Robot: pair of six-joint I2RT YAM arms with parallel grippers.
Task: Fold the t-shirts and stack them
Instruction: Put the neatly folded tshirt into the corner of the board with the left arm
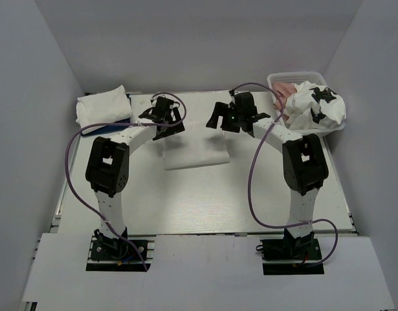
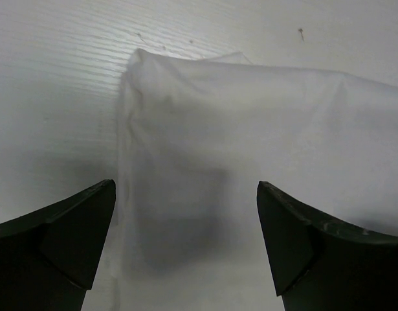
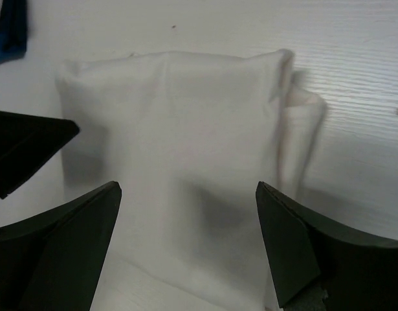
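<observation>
My left gripper moves down onto the folded white t-shirt's edge facing the blue tee (image 1: pixel 165 146) (image 2: pixel 129 207) next, since that edge already runs between its open fingers.
A folded white t-shirt (image 1: pixel 195 152) lies flat at the table's middle back, also in the left wrist view (image 2: pixel 250 162) and the right wrist view (image 3: pixel 186 142). My left gripper (image 1: pixel 167 122) hovers open and empty over its left far corner (image 2: pixel 186 194). My right gripper (image 1: pixel 226 120) hovers open and empty over its right far end (image 3: pixel 187 194). A folded white tee (image 1: pixel 105 105) rests on a blue one (image 1: pixel 98 128) at the far left. A white tee with black patches (image 1: pixel 316 107) and a dusty-pink tee (image 1: pixel 284 91) sit in the basket.
The white lattice basket (image 1: pixel 283 77) stands at the far right corner against the wall. Grey walls close in the table on three sides. A scrap of the blue tee (image 3: pixel 8 29) shows in the right wrist view's top left.
</observation>
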